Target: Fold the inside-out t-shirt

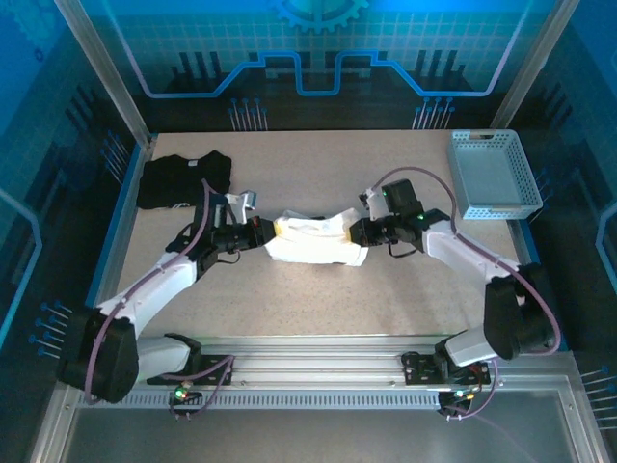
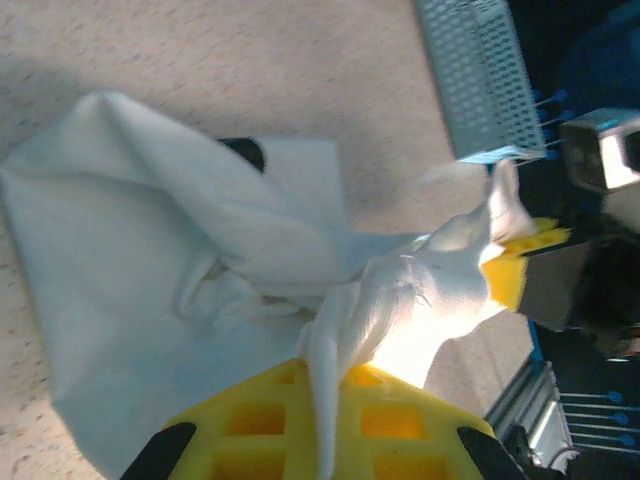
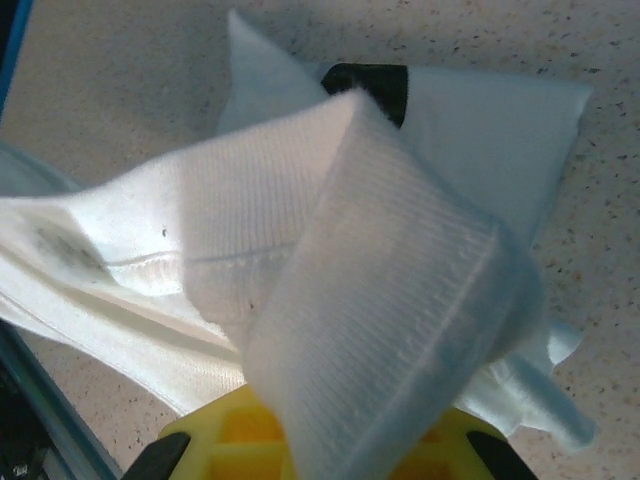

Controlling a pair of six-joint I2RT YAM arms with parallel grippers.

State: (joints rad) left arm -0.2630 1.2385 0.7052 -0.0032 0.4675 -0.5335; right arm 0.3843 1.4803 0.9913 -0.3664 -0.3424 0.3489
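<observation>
My right gripper should next move outward and down to the bare tabletop beyond the cloth (image 1: 345, 204) and then release the thick fold, because the shirt is bunched.
The t-shirt (image 1: 313, 241) is white and bunched at the middle of the table, stretched between both grippers. My left gripper (image 1: 273, 230) is shut on its left end. In the left wrist view a twisted strip of the t-shirt (image 2: 150, 250) runs between the yellow fingers (image 2: 240, 420) of the left gripper (image 2: 335, 390). My right gripper (image 1: 355, 231) is shut on the right end. In the right wrist view a thick fold of the t-shirt (image 3: 380, 300) covers the right gripper (image 3: 330, 435). Part of a dark print (image 3: 370, 85) shows on the cloth lying on the table.
A black folded t-shirt (image 1: 183, 178) lies at the back left. A grey-blue perforated basket (image 1: 494, 174) stands at the back right, and the basket (image 2: 480, 70) also appears in the left wrist view. Bare speckled tabletop (image 1: 318, 299) lies in front of the shirt.
</observation>
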